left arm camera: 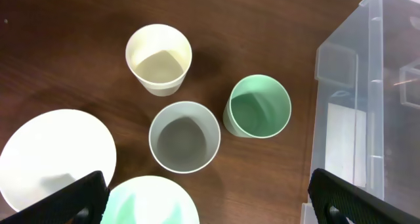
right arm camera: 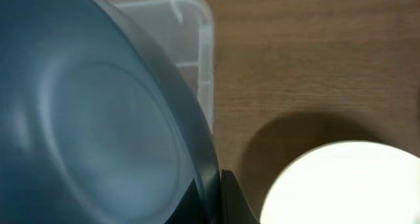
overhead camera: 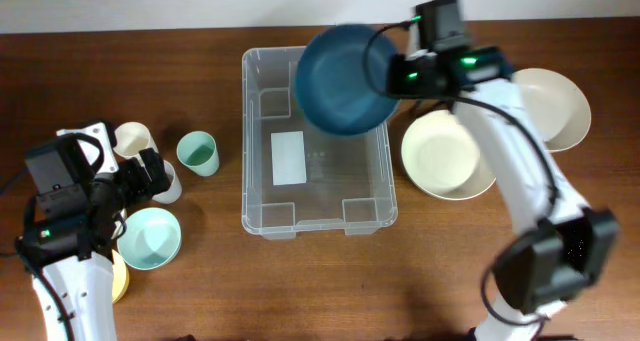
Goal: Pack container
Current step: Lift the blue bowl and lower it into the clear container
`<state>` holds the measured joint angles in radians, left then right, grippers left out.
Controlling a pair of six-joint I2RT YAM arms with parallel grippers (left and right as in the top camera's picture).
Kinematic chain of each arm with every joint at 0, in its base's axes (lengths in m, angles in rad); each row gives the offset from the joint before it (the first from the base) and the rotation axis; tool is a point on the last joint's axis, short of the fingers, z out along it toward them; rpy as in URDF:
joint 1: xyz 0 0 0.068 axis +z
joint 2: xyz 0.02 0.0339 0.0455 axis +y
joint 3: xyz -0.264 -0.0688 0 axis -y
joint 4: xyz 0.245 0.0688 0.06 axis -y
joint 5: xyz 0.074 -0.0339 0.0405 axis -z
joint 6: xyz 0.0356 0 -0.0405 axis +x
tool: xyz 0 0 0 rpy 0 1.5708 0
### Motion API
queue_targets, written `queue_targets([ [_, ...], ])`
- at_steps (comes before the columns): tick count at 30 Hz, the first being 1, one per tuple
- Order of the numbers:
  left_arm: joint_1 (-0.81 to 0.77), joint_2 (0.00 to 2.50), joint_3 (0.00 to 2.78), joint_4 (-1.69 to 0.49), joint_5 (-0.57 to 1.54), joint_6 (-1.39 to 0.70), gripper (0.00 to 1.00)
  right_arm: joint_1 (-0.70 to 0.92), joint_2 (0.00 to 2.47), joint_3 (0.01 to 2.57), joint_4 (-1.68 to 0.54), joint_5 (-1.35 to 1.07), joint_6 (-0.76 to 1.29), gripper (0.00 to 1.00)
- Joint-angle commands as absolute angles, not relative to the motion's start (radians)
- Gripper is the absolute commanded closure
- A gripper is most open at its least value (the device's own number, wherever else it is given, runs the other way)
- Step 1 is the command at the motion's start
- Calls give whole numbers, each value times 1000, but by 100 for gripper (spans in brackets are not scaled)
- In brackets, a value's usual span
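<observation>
The container is still empty, so my right gripper needs to lower the dark blue bowl point(overhead camera: 343, 78) toward the white label next, then release the bowl's rim over the container's bottom.
The clear plastic container point(overhead camera: 318, 206) sits mid-table with a white label point(overhead camera: 289, 157) on its base; nothing lies inside it. My right gripper point(overhead camera: 392, 66) is shut on the rim of a dark blue bowl point(overhead camera: 343, 78) and holds it tilted above the container's far right corner. In the right wrist view the blue bowl point(right arm camera: 92, 112) fills the left side, with the container's corner point(right arm camera: 193, 27) behind it. My left gripper point(left arm camera: 207, 198) is open and empty above the cups at the left, with the container wall point(left arm camera: 354, 86) on its right.
Left of the container stand a cream cup point(left arm camera: 159, 58), a grey cup point(left arm camera: 184, 136) and a green cup point(left arm camera: 258, 107), with a mint bowl point(overhead camera: 150, 237) and a white plate point(left arm camera: 56, 155). Two cream bowls point(overhead camera: 447, 154) point(overhead camera: 550, 106) lie right of the container.
</observation>
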<state>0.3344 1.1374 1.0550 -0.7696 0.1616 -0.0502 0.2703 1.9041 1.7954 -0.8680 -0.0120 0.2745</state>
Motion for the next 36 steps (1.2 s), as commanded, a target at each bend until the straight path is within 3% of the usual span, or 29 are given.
queue_targets([
  [1,340,1137,1075,-772,179,-52,1,321,1959,1826,-831,95,235,96],
  [13,340,1137,1075,-771,179,-52,0,381,2111,1826,-731,102,239,96],
  [18,340,1137,1075,-771,179,-52,0,381,2113,1826,-724,102,239,75],
  [22,340,1137,1075,-771,179,-52,1,382,2104,1831,-736,102,232,74],
  [28,340,1137,1075,-769,179,-52,1,377,2000,1937,-889,186,210,61],
  [32,340,1137,1075,-768,179,-52,0,341,1911,2022,-982,260,218,47],
  [36,340,1137,1075,-768,179,-52,0,261,1847,2041,-1074,260,314,46],
])
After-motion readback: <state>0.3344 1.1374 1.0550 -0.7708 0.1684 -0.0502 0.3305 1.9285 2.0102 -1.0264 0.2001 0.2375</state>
